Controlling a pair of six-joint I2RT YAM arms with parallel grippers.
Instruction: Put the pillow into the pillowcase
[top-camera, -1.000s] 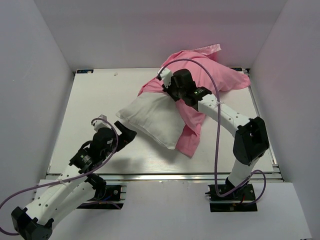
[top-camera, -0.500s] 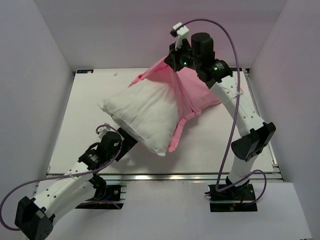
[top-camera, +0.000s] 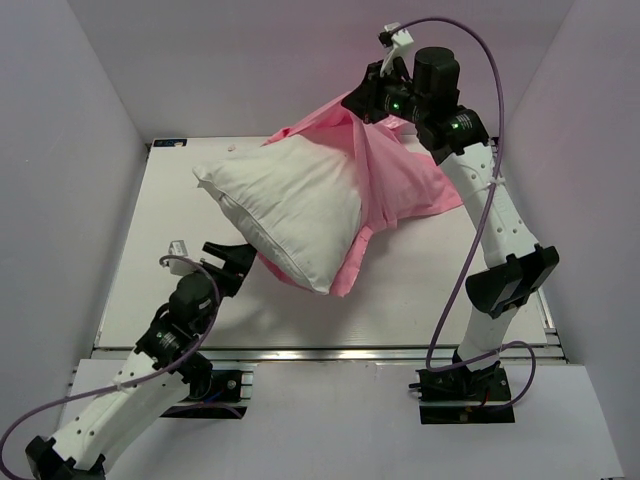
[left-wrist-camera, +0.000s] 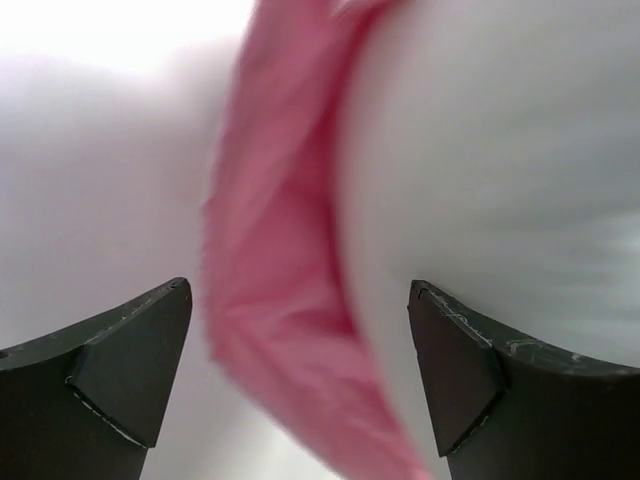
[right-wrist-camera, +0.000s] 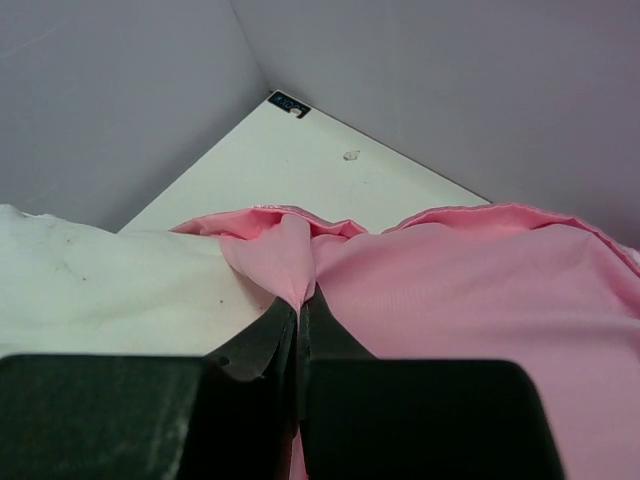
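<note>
The robot will next slide its left gripper toward the right in the top view, under the pillow (top-camera: 290, 210), onto the pink pillowcase (top-camera: 400, 170) edge, since that edge lies ahead between the gripper's open fingers.
The white pillow (top-camera: 290, 210) hangs tilted above the table, its right end inside the pink pillowcase (top-camera: 400, 170). My right gripper (top-camera: 362, 103) is shut on a fold of the pillowcase edge and holds it high at the back; in the right wrist view the pink fabric (right-wrist-camera: 460, 270) is pinched between the closed fingers, with the pillow (right-wrist-camera: 100, 290) at left. My left gripper (top-camera: 235, 262) is open and empty, low and just under the pillow's near-left side. In the left wrist view the pillow (left-wrist-camera: 500, 180) and a pink strip of the pillowcase (left-wrist-camera: 280, 260) loom close ahead, blurred.
The white table (top-camera: 180, 200) is enclosed by grey walls on three sides. A small black marker (right-wrist-camera: 288, 104) sits at the table's far left corner. A purple cable loops over the right arm (top-camera: 490, 240).
My right gripper has lifted the pillowcase and pillow higher and to the right. The pillow has swung up off the table. My left gripper has drawn back to the left, under the pillow.
</note>
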